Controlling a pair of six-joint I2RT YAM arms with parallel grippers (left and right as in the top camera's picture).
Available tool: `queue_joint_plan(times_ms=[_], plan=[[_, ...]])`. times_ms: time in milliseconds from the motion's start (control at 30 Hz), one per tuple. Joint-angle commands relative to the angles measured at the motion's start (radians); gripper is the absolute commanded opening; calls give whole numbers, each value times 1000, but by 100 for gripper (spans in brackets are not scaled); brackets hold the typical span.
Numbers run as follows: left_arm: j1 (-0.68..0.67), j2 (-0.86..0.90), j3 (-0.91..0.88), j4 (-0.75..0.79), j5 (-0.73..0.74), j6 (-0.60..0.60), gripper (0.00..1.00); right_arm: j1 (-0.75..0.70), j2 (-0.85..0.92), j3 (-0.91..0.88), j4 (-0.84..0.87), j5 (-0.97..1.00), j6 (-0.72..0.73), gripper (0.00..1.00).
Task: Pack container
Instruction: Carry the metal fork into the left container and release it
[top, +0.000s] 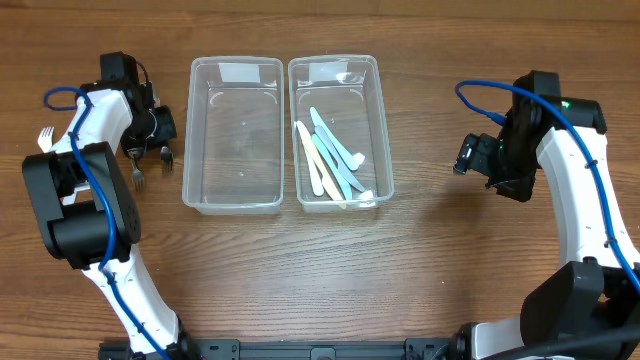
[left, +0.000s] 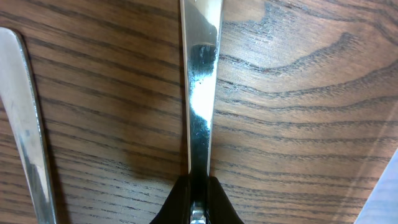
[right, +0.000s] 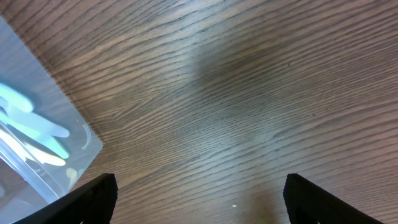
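Observation:
My left gripper lifts the metal fork next, swings it over the empty container and lowers it inside to release, since the other container holds plastic utensils.
Two clear plastic containers stand side by side mid-table. The left container (top: 232, 135) is empty. The right container (top: 340, 130) holds several blue and cream plastic utensils (top: 330, 160). My left gripper (top: 163, 127) is left of the containers, low over the table, and shut on the handle of a metal fork (left: 199, 118), whose tines show in the overhead view (top: 166, 156). The gripper's fingertips (left: 199, 202) pinch that handle. My right gripper (top: 468, 155) is open and empty over bare wood to the right of the containers; it also shows in the right wrist view (right: 199, 202).
A second metal fork (top: 139, 178) lies beside the held one and shows in the left wrist view (left: 25, 124). A white plastic fork (top: 46, 136) lies by the left arm. A corner of the right container (right: 43, 143) shows in the right wrist view.

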Motion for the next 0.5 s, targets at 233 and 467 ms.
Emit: queue_joint_plan(times_ms=[233, 467], plan=[[-38, -87, 357, -346, -17, 3, 4, 3, -13, -3, 5, 1, -8, 88], [-293, -319, 468, -470, -73, -6, 4, 3, -13, -3, 5, 0, -8, 88]])
